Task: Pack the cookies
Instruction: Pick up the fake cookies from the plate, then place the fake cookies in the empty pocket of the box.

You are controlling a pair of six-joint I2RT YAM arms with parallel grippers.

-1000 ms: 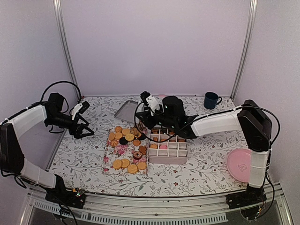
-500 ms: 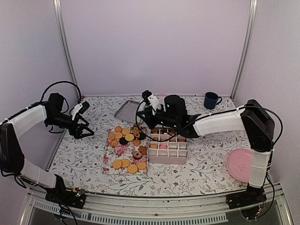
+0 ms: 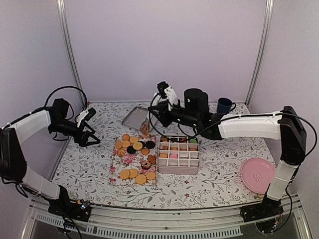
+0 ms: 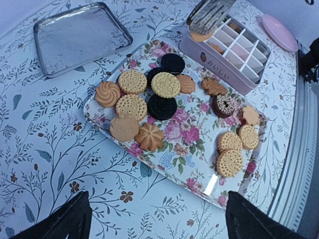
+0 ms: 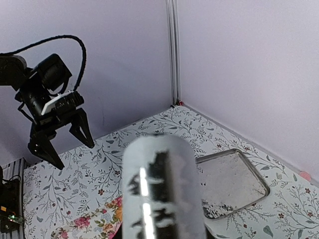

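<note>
My right gripper moves to the right in the top view next, over the white grid box's far compartments (image 3: 174,141); the tongs hold the golden cookie just outside the box.
Several cookies (image 3: 133,145), golden and dark, lie on a floral tray (image 3: 119,167); the left wrist view shows them (image 4: 149,94) on that tray (image 4: 184,134). More sit in a white grid box (image 3: 178,168). My right gripper (image 3: 151,110) is shut on metal tongs (image 5: 162,189). The tongs (image 4: 212,14) pinch one golden cookie (image 3: 145,129) in the air by the box's far left corner (image 4: 202,36). My left gripper (image 3: 89,139) hangs open over the table left of the tray, nothing between its fingers (image 4: 65,224).
A metal baking tray (image 3: 133,117) lies behind the floral tray (image 4: 79,37). A blue mug (image 3: 224,106) stands at the back right. A pink plate (image 3: 258,175) lies at the front right. The frame posts and walls close in the table.
My right arm has risen and drawn back from the floral tray, the tongs lifting one golden cookie. The left arm has stayed put.
</note>
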